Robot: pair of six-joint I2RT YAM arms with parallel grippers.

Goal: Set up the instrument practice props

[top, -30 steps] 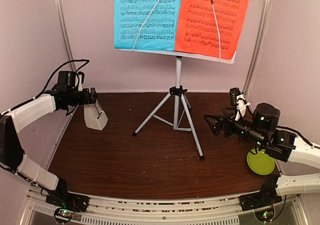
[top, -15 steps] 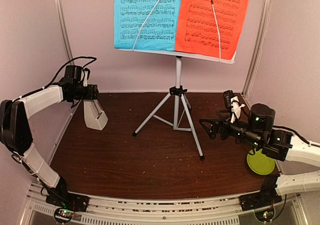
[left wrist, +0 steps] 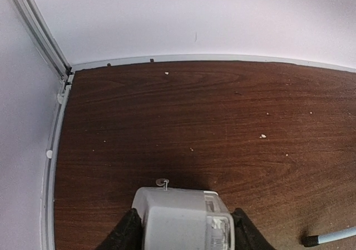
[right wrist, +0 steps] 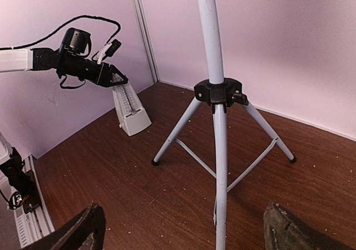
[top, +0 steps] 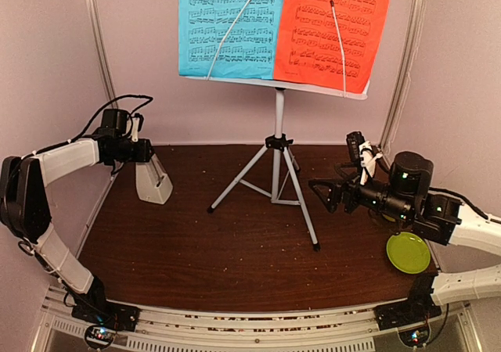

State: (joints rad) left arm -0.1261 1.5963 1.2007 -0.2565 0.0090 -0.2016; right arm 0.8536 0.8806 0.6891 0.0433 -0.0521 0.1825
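Note:
My left gripper will next swing back and to the right in the top view. It will let go of the metronome where the table before the music stand's near feet (top: 249, 244) is open.
The white music stand (top: 279, 145) stands at the back centre on tripod legs. A blue sheet (top: 227, 27) and a red-orange sheet (top: 333, 27) rest on its desk. The white pyramid metronome (top: 153, 181) stands at the back left. My left gripper (top: 147, 153) is closed around its top. In the left wrist view the fingers (left wrist: 125, 234) press both sides of the metronome (left wrist: 186, 219). My right gripper (top: 329, 195) is open and empty, just right of the stand's near leg. In the right wrist view the leg (right wrist: 220, 172) lies between its wide-spread fingers (right wrist: 89, 228).
A yellow-green plate (top: 408, 252) lies at the right edge, under my right arm. Walls close in the back and both sides. The tripod's feet spread across the middle of the brown table (top: 235, 250). Crumbs dot the surface.
My left gripper has settled lower on the metronome's top and the metronome has shifted slightly right. My right gripper has moved a little left and up, toward the stand.

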